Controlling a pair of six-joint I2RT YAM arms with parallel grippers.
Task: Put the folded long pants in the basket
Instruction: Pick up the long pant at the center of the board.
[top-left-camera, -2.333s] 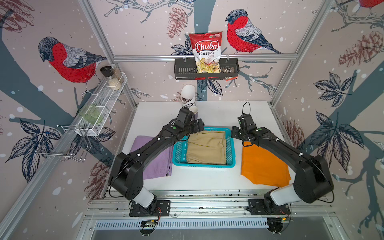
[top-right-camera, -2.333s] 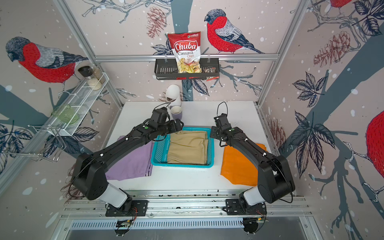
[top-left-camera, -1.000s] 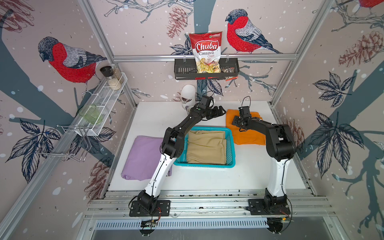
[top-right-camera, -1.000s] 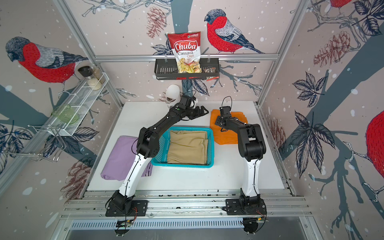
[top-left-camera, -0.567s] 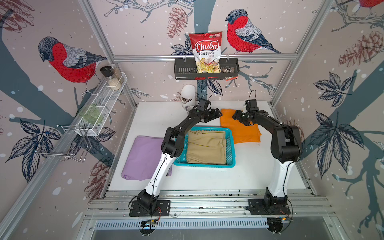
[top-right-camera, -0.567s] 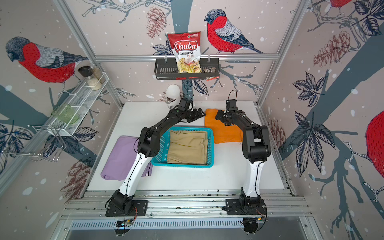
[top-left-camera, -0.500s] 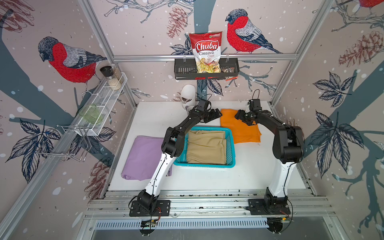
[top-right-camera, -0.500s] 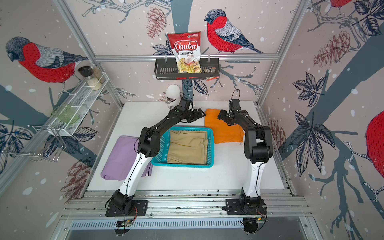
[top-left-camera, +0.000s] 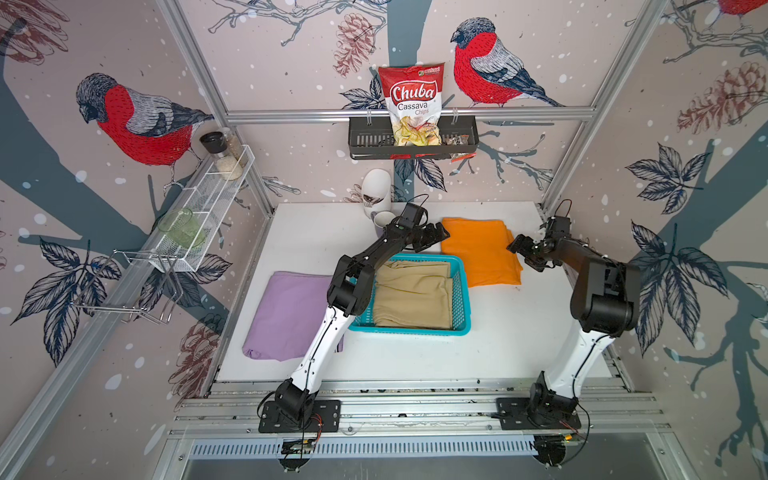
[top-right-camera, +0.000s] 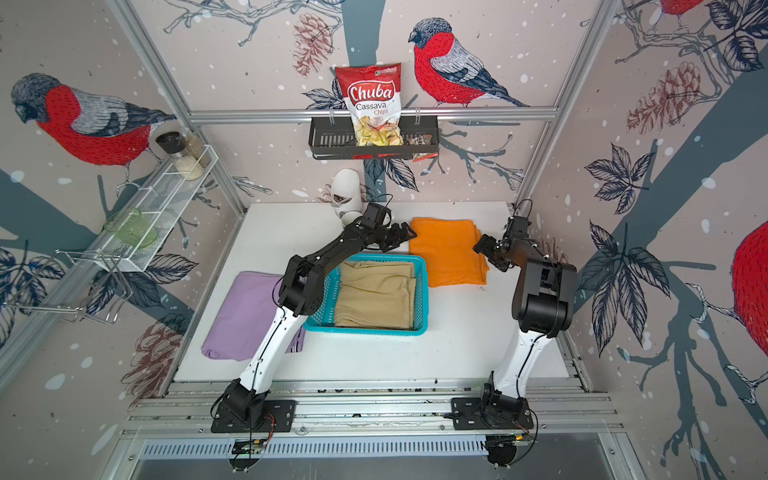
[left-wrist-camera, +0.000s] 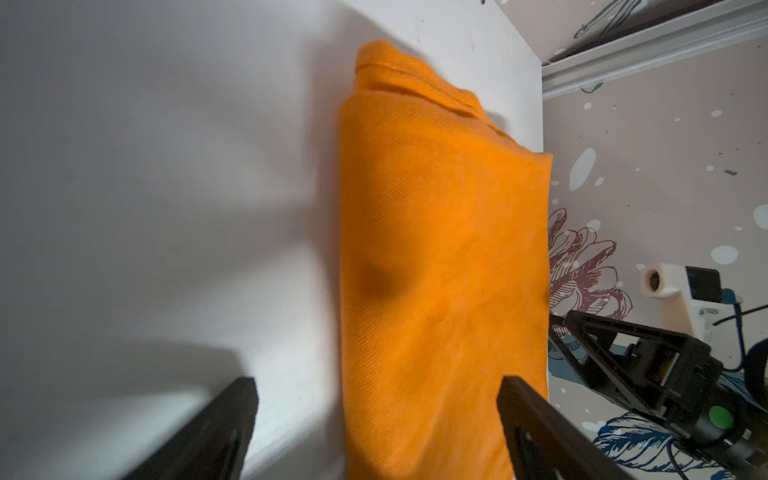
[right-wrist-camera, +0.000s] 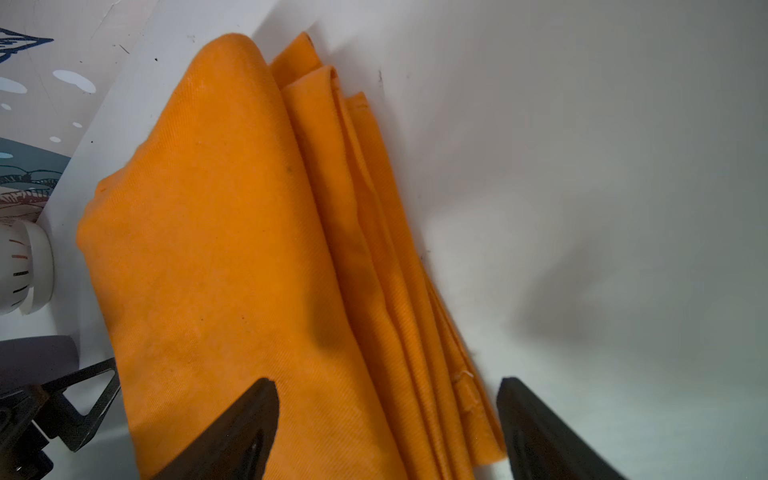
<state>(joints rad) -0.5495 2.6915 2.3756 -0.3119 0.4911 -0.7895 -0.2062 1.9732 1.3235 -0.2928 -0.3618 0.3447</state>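
Observation:
The orange pants' edge facing the cups lies just below the left gripper's open fingers. My left gripper lowers toward the orange pants (top-left-camera: 478, 249) next and closes on that edge.
The turquoise basket (top-left-camera: 464, 291) (top-right-camera: 421, 291) stands mid-table with tan folded long pants (top-left-camera: 411, 295) (top-right-camera: 374, 297) inside. Orange folded long pants (top-left-camera: 478, 249) (top-right-camera: 446, 249) (left-wrist-camera: 440, 249) (right-wrist-camera: 228, 249) lie flat on the table behind the basket's right corner. Lilac folded long pants (top-left-camera: 291, 316) (top-right-camera: 245, 316) lie left of the basket, partly under my left arm. My left gripper (top-left-camera: 440, 235) (top-right-camera: 405, 235) (left-wrist-camera: 376, 386) is open at the orange pants' left edge. Open too, my right gripper (top-left-camera: 523, 255) (top-right-camera: 486, 253) (right-wrist-camera: 386, 386) sits at their right edge, holding nothing.
White cups (top-left-camera: 376, 195) stand at the table's back edge close to my left wrist. A black wall rack (top-left-camera: 411, 141) with a chips bag hangs above. A white wire shelf (top-left-camera: 199, 212) lines the left wall. The right wall is close behind my right arm.
My right gripper let go of the orange pants, opened wide and drew back from over them to their right edge. The orange pants moved somewhat left. My left arm moved down and across to their left edge.

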